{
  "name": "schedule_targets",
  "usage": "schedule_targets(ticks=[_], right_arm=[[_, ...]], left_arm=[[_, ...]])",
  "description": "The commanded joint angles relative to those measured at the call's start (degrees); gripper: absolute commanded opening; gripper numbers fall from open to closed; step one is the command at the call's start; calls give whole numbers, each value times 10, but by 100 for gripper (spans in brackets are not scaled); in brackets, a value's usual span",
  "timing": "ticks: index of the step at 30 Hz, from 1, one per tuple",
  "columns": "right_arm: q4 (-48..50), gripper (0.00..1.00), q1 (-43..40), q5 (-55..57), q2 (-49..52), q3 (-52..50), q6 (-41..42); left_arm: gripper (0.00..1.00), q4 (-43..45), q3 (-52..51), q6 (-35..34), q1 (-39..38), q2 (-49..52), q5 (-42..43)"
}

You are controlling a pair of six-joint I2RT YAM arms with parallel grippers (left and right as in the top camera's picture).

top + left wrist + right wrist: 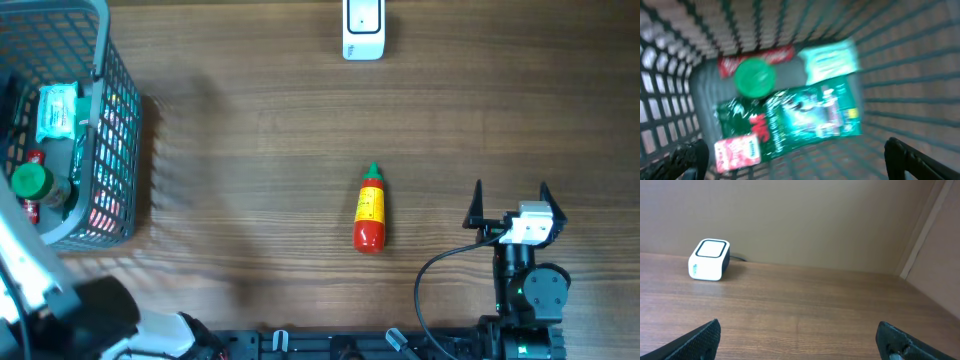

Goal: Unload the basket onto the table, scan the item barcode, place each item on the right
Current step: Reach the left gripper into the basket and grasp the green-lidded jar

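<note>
My left gripper needs to move over and go down above the bottle's green cap (32,180) (755,77), because the cap is below the gripper and to its left in the wrist view.
A red sauce bottle (369,210) with a yellow label and green tip lies on the wooden table, left of my right gripper (510,195). That gripper is open and holds nothing; in its wrist view (797,332) only bare wood shows between the fingers. The white barcode scanner (363,30) stands at the table's far edge (709,260). My left gripper (799,160) hangs open above the inside of the grey mesh basket (910,75). Below it lie a green packet (805,120), a green-capped bottle (755,77), a mint pack (832,60) and a small pink pack (737,150).
The basket (120,130) stands at the table's left end, with the left arm (30,270) reaching over it from the near side. A black cable (440,265) loops beside the right arm's base. A beige wall stands behind the scanner.
</note>
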Motion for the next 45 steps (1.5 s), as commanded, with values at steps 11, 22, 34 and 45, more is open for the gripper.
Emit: schedule_targets(ticks=[11, 22, 34, 45], right_arm=[[2, 100, 3, -7, -3, -2, -7], [2, 100, 3, -7, -3, -2, -7], [2, 100, 3, -7, -3, -2, -7], [2, 100, 3, -7, -3, -2, -7]], left_arm=[[100, 159, -159, 3, 56, 131, 74], [100, 182, -159, 3, 57, 176, 12], [59, 196, -159, 3, 56, 212, 12], [45, 152, -129, 3, 56, 130, 21]])
